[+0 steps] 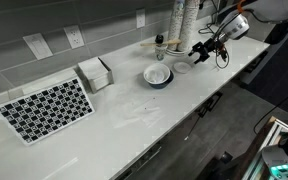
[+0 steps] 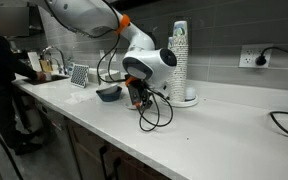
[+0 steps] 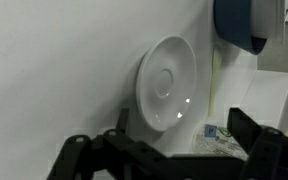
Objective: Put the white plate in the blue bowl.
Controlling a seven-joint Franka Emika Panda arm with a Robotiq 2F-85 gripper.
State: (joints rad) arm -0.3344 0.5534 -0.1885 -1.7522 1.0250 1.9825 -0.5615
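Observation:
The white plate's nearest rim [image 1: 186,69] [image 3: 158,127] lies just below the gripper and shows between its fingers, so the gripper will next go down with its fingers spread to straddle that rim.
The white plate [image 3: 164,85] is a small round dish lying flat on the white counter; it also shows in an exterior view [image 1: 181,67]. The blue bowl [image 1: 158,75], dark blue with a white bowl inside, stands right beside it and appears at the top edge of the wrist view [image 3: 246,25] and in the exterior view [image 2: 109,93]. My gripper [image 3: 179,135] is open and empty, its two black fingers spread near the plate's edge. In both exterior views it hovers just above the counter by the plate [image 1: 199,50] [image 2: 136,98], which the gripper hides in one of them.
A tall stack of cups [image 1: 184,20] [image 2: 181,60] stands against the wall behind the gripper. A napkin holder [image 1: 96,72] and a black-and-white checkered board [image 1: 44,108] stand farther along the counter. The counter's front edge [image 1: 174,130] drops to cabinets.

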